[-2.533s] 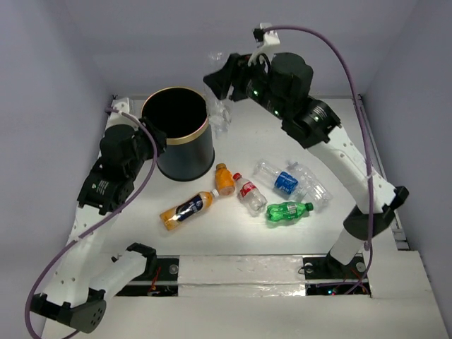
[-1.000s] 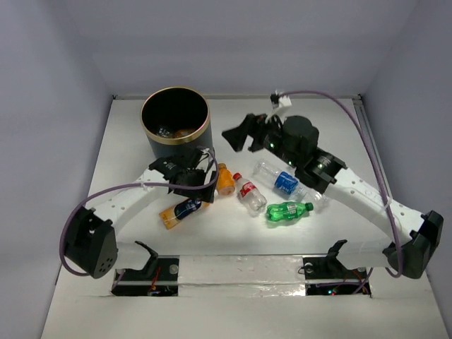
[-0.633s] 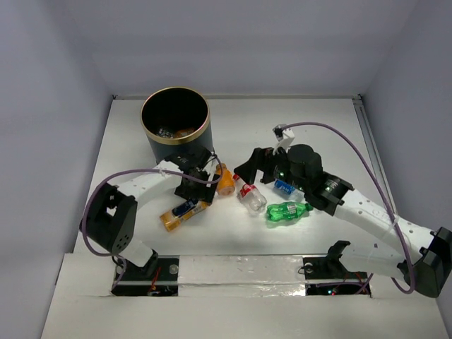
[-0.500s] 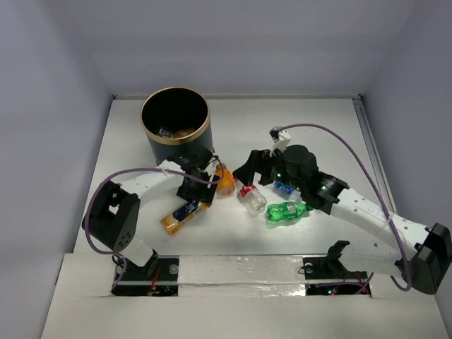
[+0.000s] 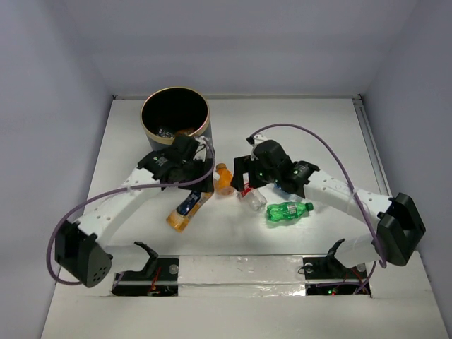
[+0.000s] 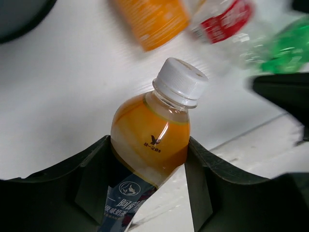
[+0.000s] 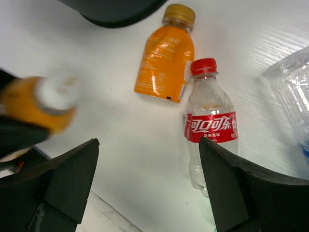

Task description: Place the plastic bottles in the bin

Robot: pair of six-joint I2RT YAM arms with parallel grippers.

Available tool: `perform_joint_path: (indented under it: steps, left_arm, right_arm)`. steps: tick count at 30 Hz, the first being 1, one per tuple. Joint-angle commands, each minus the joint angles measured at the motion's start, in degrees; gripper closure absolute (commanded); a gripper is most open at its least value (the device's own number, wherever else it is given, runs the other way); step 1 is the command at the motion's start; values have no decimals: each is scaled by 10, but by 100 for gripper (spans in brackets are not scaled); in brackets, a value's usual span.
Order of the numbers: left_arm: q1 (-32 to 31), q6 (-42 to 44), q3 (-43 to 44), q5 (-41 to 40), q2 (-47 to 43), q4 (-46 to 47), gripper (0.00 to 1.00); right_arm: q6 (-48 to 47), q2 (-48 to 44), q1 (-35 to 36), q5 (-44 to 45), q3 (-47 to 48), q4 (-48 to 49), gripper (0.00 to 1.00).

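I will next raise my left gripper and move it outward over the bin's gold rim to release inside the bin's opening, because the bin's tall side stands beyond the orange-filled bottle.
My left gripper (image 5: 191, 187) is shut on an orange-filled bottle with a white cap and blue label (image 5: 185, 210), just in front of the black gold-rimmed bin (image 5: 148, 138). The left wrist view shows the fingers (image 6: 200, 169) pressed on both sides of this bottle (image 6: 152, 137). My right gripper (image 5: 244, 182) is open and empty, hovering above the clear red-labelled bottle (image 5: 252, 198), which lies partly behind the right jaw in the right wrist view (image 7: 210, 128). A small orange bottle (image 5: 224, 181) lies between the two grippers.
A green bottle (image 5: 288, 210) lies right of the red-labelled one. A clear bottle (image 7: 294, 87) lies under my right arm. Bottles lie inside the bin (image 5: 173, 132). The white walls enclose the table on three sides.
My left gripper has closed on the orange white-capped bottle and tilted it up. My right arm has swung down from the bin, over the red-labelled bottle.
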Motion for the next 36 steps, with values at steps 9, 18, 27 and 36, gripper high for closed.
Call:
perform_joint_path:
  steps: [9,18,27,36]
  left_arm:
    - [-2,-75,392,38,-11,-50,68]
    - [116,-92,659,20,120,-33,68]
    - [197,-116,608,-37,135,78,65]
    - [235,-98,553,-91,153,152,58]
  right_arm:
    - [-35,66,-26,49,31,-78,10]
    - [-56,129,-39,42,41,-64,11]
    - [-51,177,-39,27,36,-47,17]
    - [-33,125,-39,27,-2,-45,50]
